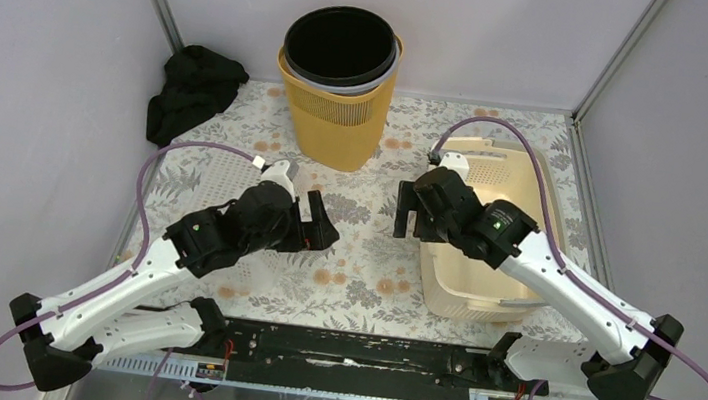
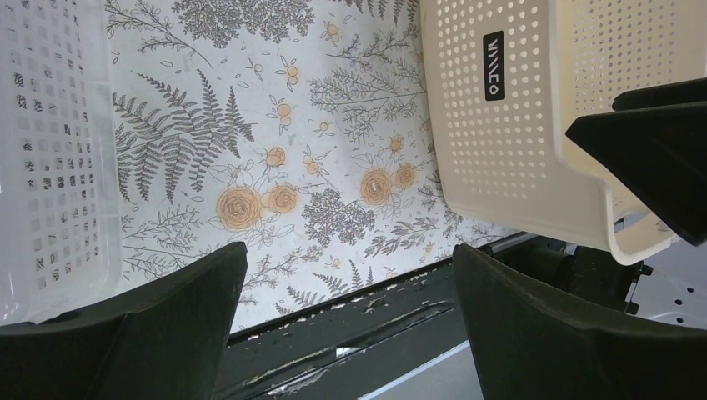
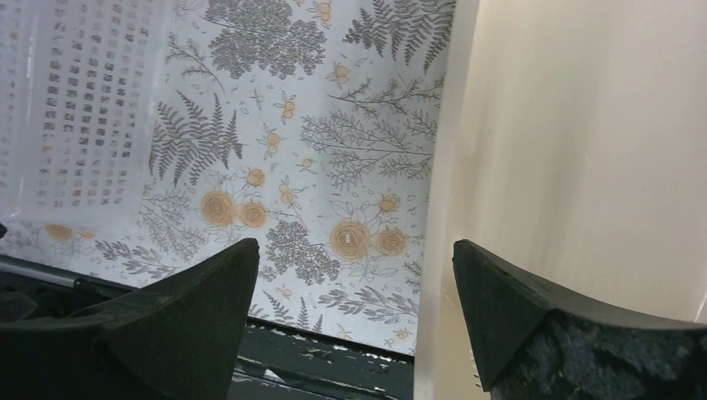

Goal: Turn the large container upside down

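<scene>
The basket's side rim [image 1: 427, 248] [image 3: 435, 258] is below my right gripper, off-centre to the right in the wrist view. I should go down next and shift that way to close on it.
The large container is a cream perforated basket [image 1: 481, 285] standing open side up on the right of the flowered table. It also shows in the left wrist view [image 2: 517, 125] and as a plain cream wall in the right wrist view [image 3: 575, 150]. My right gripper [image 1: 409, 211] [image 3: 354, 258] is open at the basket's left rim, one finger over the tablecloth and the other over the cream wall. My left gripper [image 1: 319, 224] [image 2: 350, 258] is open above the table's middle, left of the basket, holding nothing.
A yellow bin [image 1: 334, 117] with a black bin [image 1: 339, 45] nested in it stands at the back centre. A black cloth [image 1: 191, 91] lies back left. A white perforated basket [image 1: 202, 173] [image 2: 50, 150] [image 3: 75, 125] sits under the left arm. Walls enclose the table.
</scene>
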Available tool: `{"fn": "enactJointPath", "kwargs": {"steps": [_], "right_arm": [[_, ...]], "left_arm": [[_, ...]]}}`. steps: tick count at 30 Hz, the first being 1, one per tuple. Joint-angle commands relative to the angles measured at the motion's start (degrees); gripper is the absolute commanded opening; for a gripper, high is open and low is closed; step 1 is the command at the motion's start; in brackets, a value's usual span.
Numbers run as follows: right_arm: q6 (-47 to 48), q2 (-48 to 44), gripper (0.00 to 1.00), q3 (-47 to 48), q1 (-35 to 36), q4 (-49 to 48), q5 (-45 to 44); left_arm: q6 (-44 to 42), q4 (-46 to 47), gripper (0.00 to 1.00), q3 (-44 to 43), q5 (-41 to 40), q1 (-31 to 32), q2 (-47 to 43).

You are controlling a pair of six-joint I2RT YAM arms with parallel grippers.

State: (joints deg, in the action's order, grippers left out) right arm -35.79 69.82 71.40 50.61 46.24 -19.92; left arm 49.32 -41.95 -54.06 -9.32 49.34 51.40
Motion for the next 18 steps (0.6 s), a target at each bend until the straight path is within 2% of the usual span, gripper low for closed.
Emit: {"fn": "enactJointPath", "kwargs": {"steps": [1, 18], "right_arm": [[-1.0, 0.6, 0.93, 1.1, -1.0, 2.3, -3.1], [-0.7, 2.7, 0.94, -1.2, -5.0, 3.1, -2.2]], "left_arm": [[-1.0, 3.4, 1.0, 0.9, 0.9, -0.2, -0.1], [-0.6, 3.9, 1.0, 2.4, 1.2, -0.1, -0.8]]}}
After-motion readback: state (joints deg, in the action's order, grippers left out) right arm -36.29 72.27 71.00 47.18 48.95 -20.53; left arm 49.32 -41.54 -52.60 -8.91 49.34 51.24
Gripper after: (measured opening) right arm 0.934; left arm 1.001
